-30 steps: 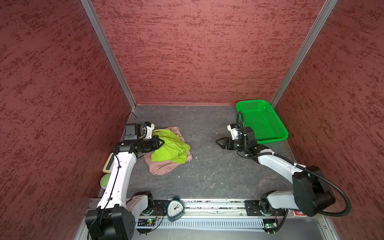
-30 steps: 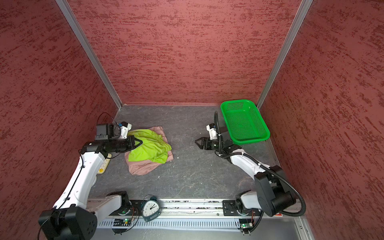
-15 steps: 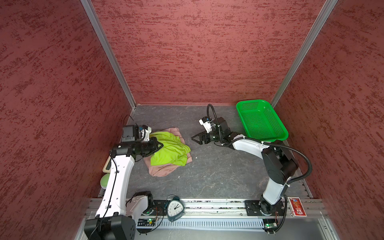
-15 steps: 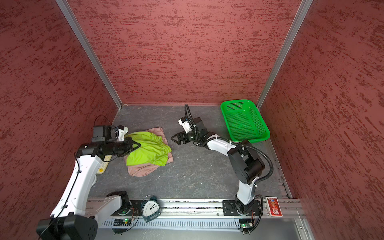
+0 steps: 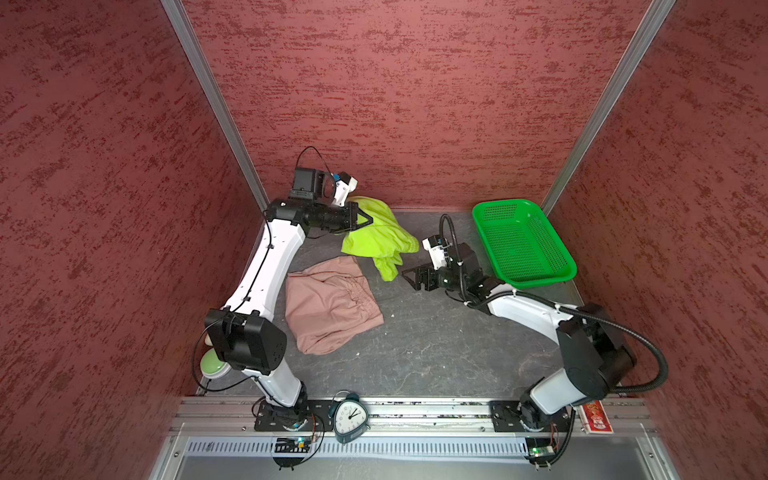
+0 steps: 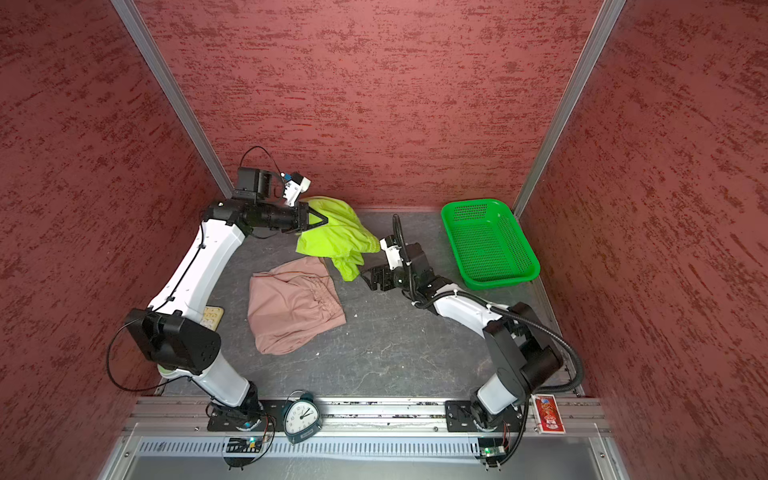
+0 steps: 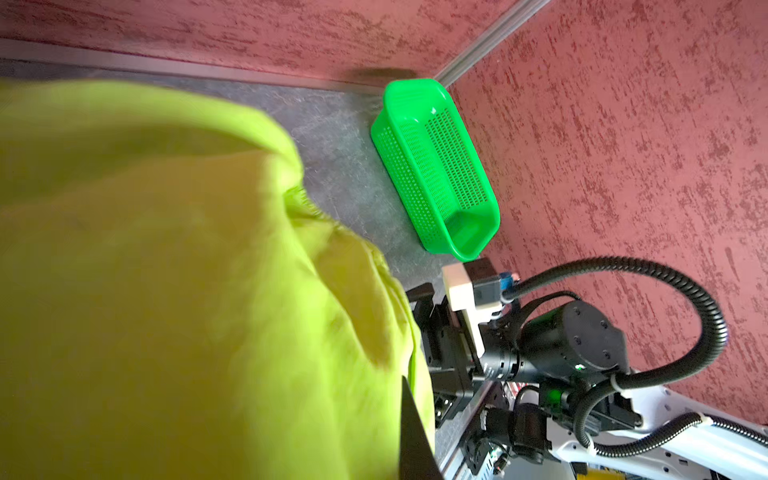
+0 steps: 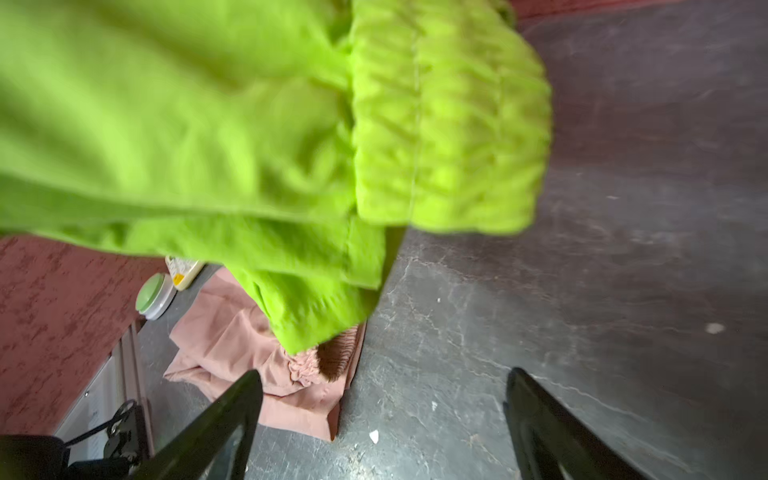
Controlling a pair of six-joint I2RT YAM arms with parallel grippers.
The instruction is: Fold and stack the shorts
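My left gripper should move back and down and release the lime green shorts (image 5: 380,239) onto the dusty pink shorts (image 5: 328,307), because those are below it, nearer my base.
The lime green shorts (image 5: 380,239) (image 6: 336,241) hang bunched in the air near the back wall. My left gripper (image 5: 368,220) (image 6: 324,219) is shut on their upper edge. In the left wrist view the green cloth (image 7: 187,291) fills most of the picture beside one dark finger (image 7: 411,440). The dusty pink shorts (image 5: 328,307) (image 6: 291,307) (image 8: 232,345) lie crumpled on the table below. My right gripper (image 5: 409,276) (image 6: 368,278) (image 8: 384,382) is open and empty, low over the table, just right of the green pair's dangling end (image 8: 316,307).
A bright green perforated basket (image 5: 536,282) (image 6: 498,282) (image 7: 432,166) stands at the back right. A clock (image 5: 351,417) sits on the front rail and a red card (image 5: 596,417) at the front right. A green-and-white round object (image 8: 153,297) lies by the left wall.
My left gripper has lifted the lime green shorts off the pink pair, up and toward the back wall. My right gripper has swung left toward the hanging cloth and opened wider.
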